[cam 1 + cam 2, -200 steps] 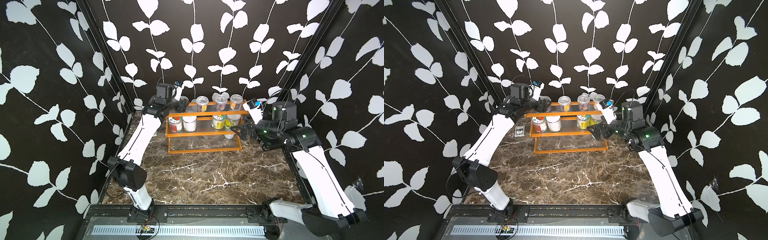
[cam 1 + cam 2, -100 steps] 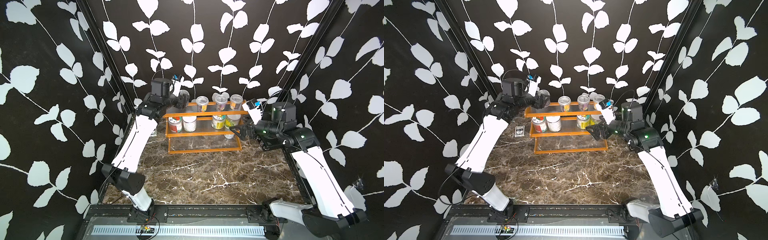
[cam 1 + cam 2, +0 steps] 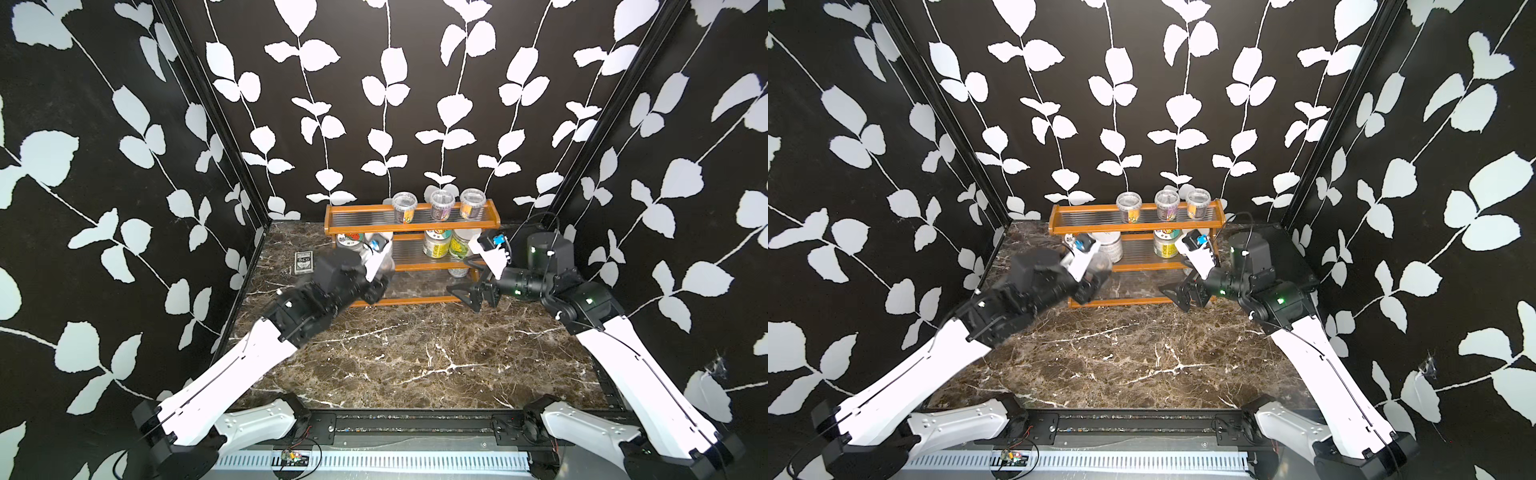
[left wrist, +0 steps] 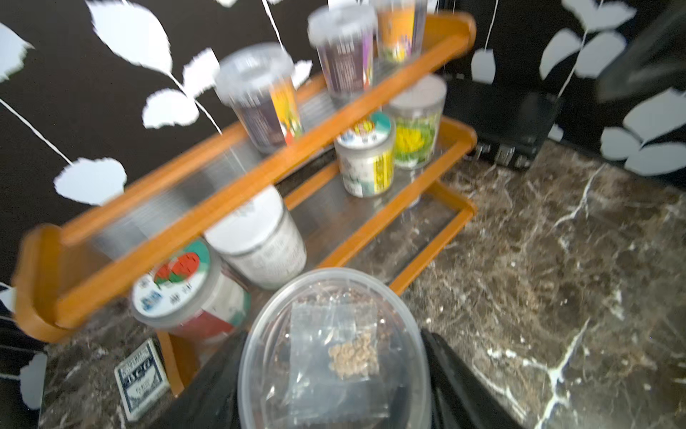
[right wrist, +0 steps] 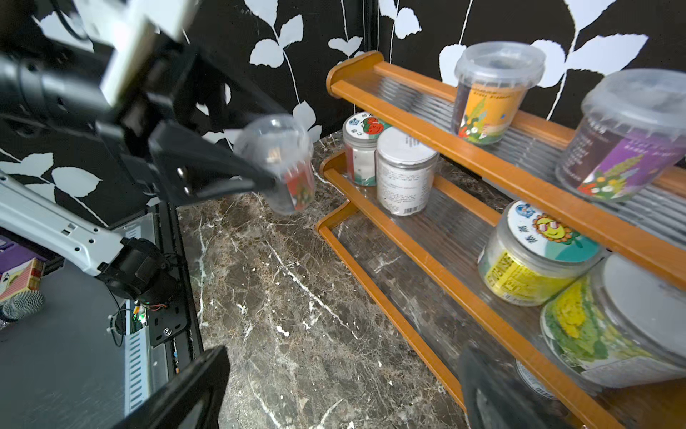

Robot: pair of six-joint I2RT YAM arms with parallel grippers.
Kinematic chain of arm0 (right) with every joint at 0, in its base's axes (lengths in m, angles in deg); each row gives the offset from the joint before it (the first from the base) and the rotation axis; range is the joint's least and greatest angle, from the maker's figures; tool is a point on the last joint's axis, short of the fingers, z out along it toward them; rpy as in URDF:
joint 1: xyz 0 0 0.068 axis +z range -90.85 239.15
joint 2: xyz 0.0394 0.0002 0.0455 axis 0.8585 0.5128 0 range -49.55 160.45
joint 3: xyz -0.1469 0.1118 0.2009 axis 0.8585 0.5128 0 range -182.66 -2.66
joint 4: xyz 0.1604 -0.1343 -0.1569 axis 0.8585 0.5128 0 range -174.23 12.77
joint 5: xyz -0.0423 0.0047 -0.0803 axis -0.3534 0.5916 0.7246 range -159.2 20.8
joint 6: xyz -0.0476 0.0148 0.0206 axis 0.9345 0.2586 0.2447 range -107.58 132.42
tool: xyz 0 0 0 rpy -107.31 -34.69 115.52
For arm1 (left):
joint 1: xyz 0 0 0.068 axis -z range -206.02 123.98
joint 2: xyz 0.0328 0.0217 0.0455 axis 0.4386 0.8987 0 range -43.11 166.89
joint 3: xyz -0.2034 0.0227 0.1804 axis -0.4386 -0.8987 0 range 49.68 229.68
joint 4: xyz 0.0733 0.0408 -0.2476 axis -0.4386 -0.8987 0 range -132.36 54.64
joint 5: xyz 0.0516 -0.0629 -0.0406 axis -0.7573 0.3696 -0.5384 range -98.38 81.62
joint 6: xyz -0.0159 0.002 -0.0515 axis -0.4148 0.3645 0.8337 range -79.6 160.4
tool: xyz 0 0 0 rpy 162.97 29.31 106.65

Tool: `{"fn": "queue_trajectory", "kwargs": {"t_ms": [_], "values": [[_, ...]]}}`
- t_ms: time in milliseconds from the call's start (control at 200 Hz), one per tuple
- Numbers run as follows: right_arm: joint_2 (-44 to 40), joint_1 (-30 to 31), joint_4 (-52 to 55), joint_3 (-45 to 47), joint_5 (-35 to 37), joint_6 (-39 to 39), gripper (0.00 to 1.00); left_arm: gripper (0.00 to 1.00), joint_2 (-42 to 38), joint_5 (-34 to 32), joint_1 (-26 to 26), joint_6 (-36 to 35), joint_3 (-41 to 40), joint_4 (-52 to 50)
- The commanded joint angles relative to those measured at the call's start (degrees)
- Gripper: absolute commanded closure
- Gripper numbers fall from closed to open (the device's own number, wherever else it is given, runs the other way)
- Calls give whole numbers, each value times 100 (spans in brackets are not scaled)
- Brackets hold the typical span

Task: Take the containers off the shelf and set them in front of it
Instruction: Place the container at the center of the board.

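Note:
The open marble before the shelf's bottom bar is empty. My left gripper will next pull back from the shelf [image 3: 361, 226], go down to the marble before its bottom bar [image 3: 366, 333] and let go of the cup there.
The shelf [image 3: 361, 226] [image 3: 1088, 226] [image 4: 185, 223] [image 5: 408, 107] stands at the back of the marble floor. Three small clear cups [image 3: 442, 204] [image 3: 1167, 204] stand on its top tier. Jars [image 3: 437, 243] [image 5: 404, 174] fill the middle tier, and a tin can [image 3: 458, 272] sits low at the right. My left gripper [image 3: 380, 274] [image 3: 1096, 276] [image 4: 334, 390] is shut on a fourth clear cup [image 4: 334, 345] [image 5: 276, 163], held in the air in front of the shelf's left end. My right gripper [image 3: 469, 297] [image 3: 1181, 295] [image 5: 334, 401] hangs open and empty by the shelf's right front corner.
A small dark card box [image 3: 303, 263] [image 4: 143, 375] lies on the floor left of the shelf. A flat black case [image 4: 501, 122] stands at the back right. Patterned walls close in three sides, and open marble floor [image 3: 415, 353] stretches in front of the shelf.
My left arm has carried the cup from the top tier's left end down and forward to the shelf's left front. The right arm has barely moved.

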Motion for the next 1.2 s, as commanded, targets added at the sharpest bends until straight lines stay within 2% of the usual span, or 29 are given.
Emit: {"fn": "queue_trajectory", "kwargs": {"t_ms": [0,110,440,665,890,1195], "values": [[-165,204,-605,410,172,50,0,45,-188,-799,335,421,-831,765],[-224,339,-802,615,344,68,0,45,-113,-1137,577,577,-1523,1126],[-131,511,-745,631,655,295,0,43,117,-1463,572,966,-3150,2619],[-92,512,-754,670,692,291,0,44,293,-1445,572,1539,-3735,2971],[-75,520,-752,732,712,291,0,43,376,-1501,572,1796,-4141,3274],[-13,521,-802,762,723,269,0,40,435,-1454,384,1818,-4768,4120]]}}
